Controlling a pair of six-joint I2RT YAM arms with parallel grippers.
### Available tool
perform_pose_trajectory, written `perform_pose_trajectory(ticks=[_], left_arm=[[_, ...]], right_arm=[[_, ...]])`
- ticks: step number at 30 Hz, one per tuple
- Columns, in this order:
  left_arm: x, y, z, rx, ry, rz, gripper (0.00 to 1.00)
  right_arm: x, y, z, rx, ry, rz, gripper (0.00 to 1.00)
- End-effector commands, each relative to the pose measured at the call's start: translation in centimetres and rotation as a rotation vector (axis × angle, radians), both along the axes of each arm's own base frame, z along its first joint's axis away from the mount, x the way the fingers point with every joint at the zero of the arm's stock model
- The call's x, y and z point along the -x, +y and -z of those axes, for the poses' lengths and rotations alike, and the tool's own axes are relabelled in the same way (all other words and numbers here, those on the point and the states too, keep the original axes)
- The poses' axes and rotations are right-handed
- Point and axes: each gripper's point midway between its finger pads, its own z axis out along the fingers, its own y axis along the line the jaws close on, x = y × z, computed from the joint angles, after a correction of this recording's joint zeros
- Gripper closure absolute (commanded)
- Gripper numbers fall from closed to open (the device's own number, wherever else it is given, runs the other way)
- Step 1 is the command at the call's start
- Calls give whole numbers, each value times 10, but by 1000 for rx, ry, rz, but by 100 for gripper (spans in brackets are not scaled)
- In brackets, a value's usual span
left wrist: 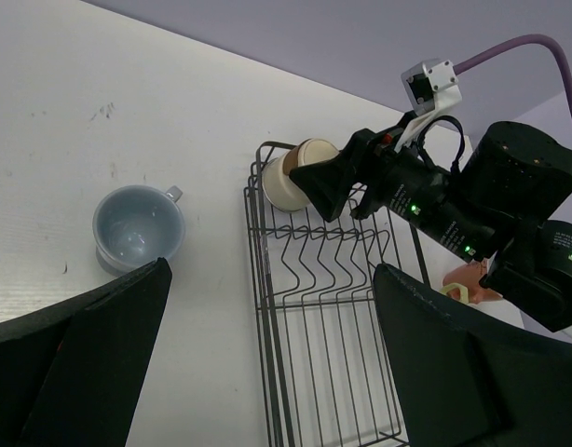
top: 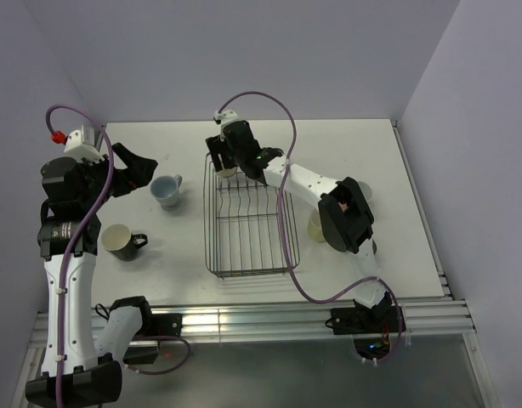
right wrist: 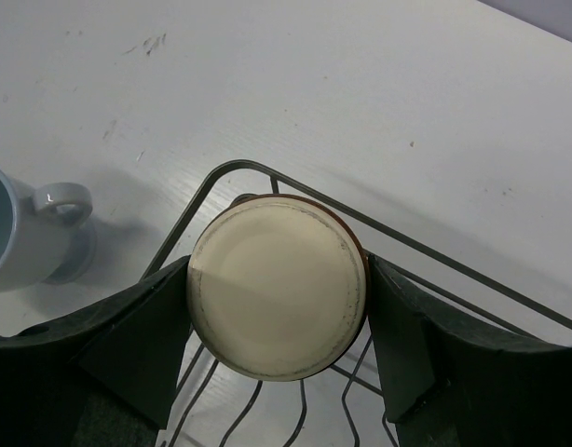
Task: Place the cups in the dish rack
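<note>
Next, my right gripper eases slightly back and lowers inside the rack's far corner (top: 233,180) to release the tumbler, as the rack's corner wire runs just beyond the tumbler's base.
My right gripper (top: 229,161) is shut on a tan tumbler (right wrist: 277,284), a finger on each side, over the far left corner of the black wire dish rack (top: 212,223). The tumbler's cream base faces the wrist camera; the rack's corner wire (right wrist: 426,251) runs just beyond it. The left wrist view shows the tumbler (left wrist: 288,177) at that corner of the rack (left wrist: 258,279). A pale blue-grey cup (top: 167,190) and a black cup with cream inside (top: 121,241) stand left of the rack. My left gripper (top: 142,170) is open and empty, beside the blue cup (left wrist: 137,226).
A pale yellow mug (top: 314,225) stands right of the rack, partly behind the right arm. A salmon-pink mug (left wrist: 472,279) peeks out beside it in the left wrist view. The blue cup's handle (right wrist: 67,200) lies left of the rack corner. Walls close the table's far and side edges.
</note>
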Motion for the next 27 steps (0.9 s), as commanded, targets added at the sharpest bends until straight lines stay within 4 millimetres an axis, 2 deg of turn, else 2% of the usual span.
perform_pose_trajectory(ticks=[1,12,21,27], left_arm=[[-2,1,-4,-3,-25,1,1],[-4,4,1,-17,-8,-12,1],[-6,3,4,-9,0,-7,1],[-6,2,2,-7,-3,-3,1]], right_arm=[[-3,-4,24,59,14,33,100],[-10,-7,37,90,25,64,100],[4,-5,16,44,46,34,100],[8,-11,15,68,52,33,100]])
